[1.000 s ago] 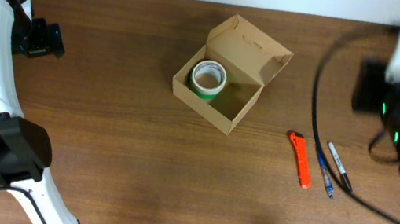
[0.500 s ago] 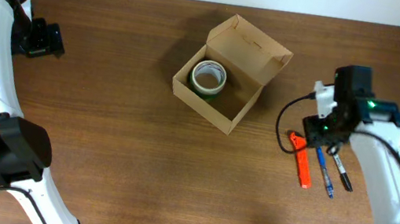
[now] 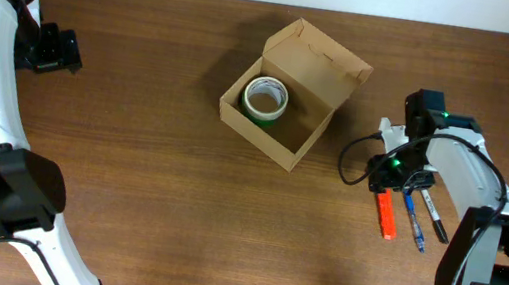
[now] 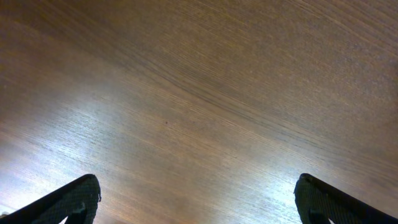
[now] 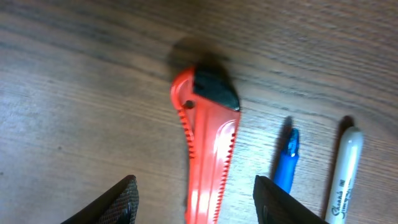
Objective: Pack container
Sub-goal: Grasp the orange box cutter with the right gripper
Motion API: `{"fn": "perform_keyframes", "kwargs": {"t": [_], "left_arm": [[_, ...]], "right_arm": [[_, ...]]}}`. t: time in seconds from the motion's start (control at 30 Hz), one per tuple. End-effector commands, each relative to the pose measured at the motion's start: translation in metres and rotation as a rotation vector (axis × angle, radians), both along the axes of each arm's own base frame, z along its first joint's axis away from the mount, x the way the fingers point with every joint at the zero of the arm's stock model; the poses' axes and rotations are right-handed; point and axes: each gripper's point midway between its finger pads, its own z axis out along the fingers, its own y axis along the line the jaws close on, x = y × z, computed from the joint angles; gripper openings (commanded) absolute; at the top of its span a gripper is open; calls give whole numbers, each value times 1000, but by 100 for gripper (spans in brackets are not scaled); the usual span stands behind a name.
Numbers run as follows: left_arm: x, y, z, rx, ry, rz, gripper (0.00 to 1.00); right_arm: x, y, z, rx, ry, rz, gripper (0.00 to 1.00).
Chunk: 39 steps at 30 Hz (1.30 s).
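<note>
My right gripper will next move down onto the orange box cutter's long body point(image 3: 385, 205) point(image 5: 209, 174) below it, because the open fingertips are still above the box cutter, with its body lined up between them.
The container point(image 3: 324, 64) is a tan cardboard box with its flap lid open, at the table's middle back. A green-and-white tape roll point(image 3: 265, 99) lies inside it. My right gripper point(image 3: 389, 175) is open and hovers over an orange box cutter point(image 3: 385, 213), which lies between its fingers in the right wrist view point(image 5: 208, 143). A blue pen point(image 5: 287, 158) and a black-and-white marker point(image 5: 345, 171) lie to the cutter's right. My left gripper point(image 4: 198, 202) is open and empty over bare wood at the far left point(image 3: 56, 49).
The blue pen point(image 3: 413, 219) and the marker point(image 3: 432, 212) lie side by side right of the cutter. The right arm's cable point(image 3: 354, 155) loops over the table between the box and the cutter. The table's back edge runs behind the box.
My right arm has swung in from the far right edge and come down over the orange box cutter. The left arm, box and tape roll have not moved.
</note>
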Motion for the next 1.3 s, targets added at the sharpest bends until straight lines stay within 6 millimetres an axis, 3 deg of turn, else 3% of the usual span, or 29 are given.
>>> {"fn": "perform_keyframes", "kwargs": {"t": [0.0,0.77,0.87,1.07,1.27], "left_arm": [[0,-1,-3,-11,5,-6,100],[0,-1,-3,-11,5,-6,100],[0,-1,-3,-11,5,-6,100],[0,-1,-3,-11,5,-6,100],[0,-1,-3,-11,5,-6,100]], "right_arm": [[-1,-4,-4,23,2,-57,61],[-17,-8,-48,6,-2,-140,60],[-16,-8,-51,6,-14,-152,50],[-12,-8,-50,10,-26,-176,13],[9,4,-36,90,-78,-189,8]]}}
